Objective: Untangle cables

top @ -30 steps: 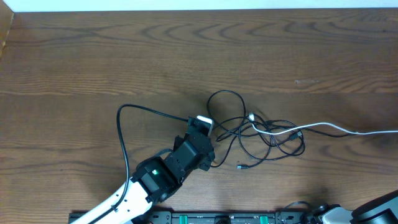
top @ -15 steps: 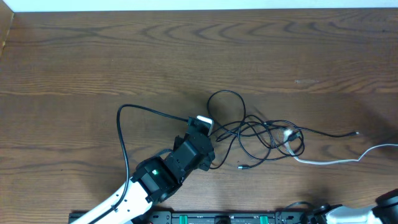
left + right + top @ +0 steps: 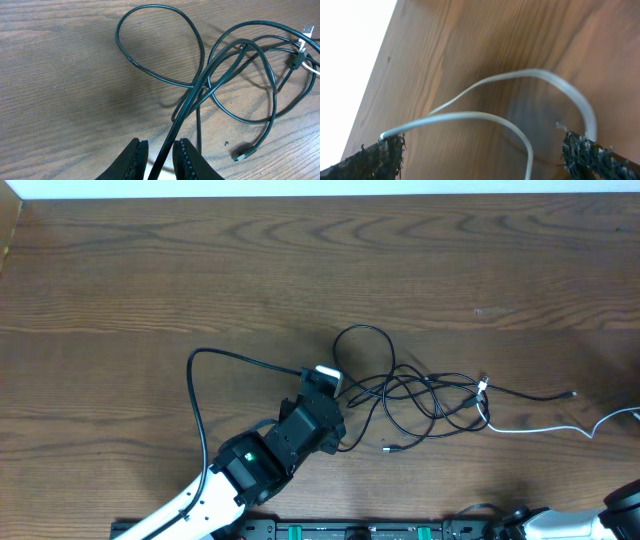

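Next, my right gripper moves toward the knot and closes on the white cable's bend (image 3: pixel 590 434), to its left in the overhead view, clear of the loops.
Several thin black cables (image 3: pixel 432 377) lie looped together at mid-table. My left gripper (image 3: pixel 325 385) sits at the knot's left edge. In the left wrist view it (image 3: pixel 161 157) is shut on one black cable (image 3: pixel 190 107) that runs up into the loops. A plug end (image 3: pixel 242 154) lies loose on the wood. The white cable (image 3: pixel 530 429) trails from the knot's right side to the right table edge. Seen from the right wrist, my right gripper (image 3: pixel 485 155) stands wide open, with the white cable (image 3: pixel 470 116) curving loose between its fingers.
One black cable (image 3: pixel 195 395) arcs out to the left of my left arm. Another thin black end (image 3: pixel 570 394) reaches right of the knot. A black rail with green parts (image 3: pixel 350 530) lines the front edge. The table's far edge (image 3: pixel 320 197) meets a white wall.
My right gripper has opened and let go of the white cable. That cable slid right and toward the front, mostly out of the knot. The left arm has not moved.
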`<state>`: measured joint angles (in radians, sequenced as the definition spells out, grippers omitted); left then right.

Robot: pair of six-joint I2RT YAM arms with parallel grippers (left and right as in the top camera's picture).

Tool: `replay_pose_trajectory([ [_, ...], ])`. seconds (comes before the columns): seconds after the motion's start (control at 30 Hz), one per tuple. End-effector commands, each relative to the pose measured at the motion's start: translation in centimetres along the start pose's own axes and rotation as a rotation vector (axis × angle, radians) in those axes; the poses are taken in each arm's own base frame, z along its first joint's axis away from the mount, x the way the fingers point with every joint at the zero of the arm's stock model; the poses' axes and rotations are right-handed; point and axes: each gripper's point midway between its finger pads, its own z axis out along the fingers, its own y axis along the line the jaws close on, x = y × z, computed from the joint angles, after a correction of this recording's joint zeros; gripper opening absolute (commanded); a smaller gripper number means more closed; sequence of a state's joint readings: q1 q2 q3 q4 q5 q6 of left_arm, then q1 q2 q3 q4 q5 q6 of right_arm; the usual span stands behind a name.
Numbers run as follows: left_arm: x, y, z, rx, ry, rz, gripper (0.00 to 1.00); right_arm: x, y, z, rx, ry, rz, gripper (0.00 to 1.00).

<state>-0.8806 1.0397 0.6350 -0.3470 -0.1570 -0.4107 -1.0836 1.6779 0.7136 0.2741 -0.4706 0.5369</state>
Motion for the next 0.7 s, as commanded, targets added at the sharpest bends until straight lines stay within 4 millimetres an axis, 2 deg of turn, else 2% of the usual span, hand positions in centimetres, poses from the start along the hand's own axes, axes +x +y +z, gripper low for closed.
replay_pose_trajectory([
  [0.0, -0.7, 0.1, -0.3, -0.008, -0.023, -0.011, 0.23, 0.9, 3.0, -0.5, -0.060, 0.041, -0.016, 0.99],
  [0.13, -0.7, 0.1, -0.3, -0.008, -0.023, -0.011, 0.23, 1.3, 3.9, -1.7, -0.027, 0.046, -0.024, 0.99],
  [0.37, -0.7, 0.1, -0.3, -0.008, -0.022, -0.011, 0.24, 2.2, 4.9, -5.9, 0.031, 0.077, -0.010, 0.99],
  [0.5, -0.7, 0.1, -0.3, -0.008, -0.023, -0.011, 0.24, 4.3, 5.3, -8.1, 0.041, 0.154, 0.024, 0.99],
  [0.67, -0.7, 0.1, -0.3, -0.008, -0.023, -0.011, 0.24, 7.6, 4.6, -10.5, 0.097, 0.271, 0.069, 0.99],
])
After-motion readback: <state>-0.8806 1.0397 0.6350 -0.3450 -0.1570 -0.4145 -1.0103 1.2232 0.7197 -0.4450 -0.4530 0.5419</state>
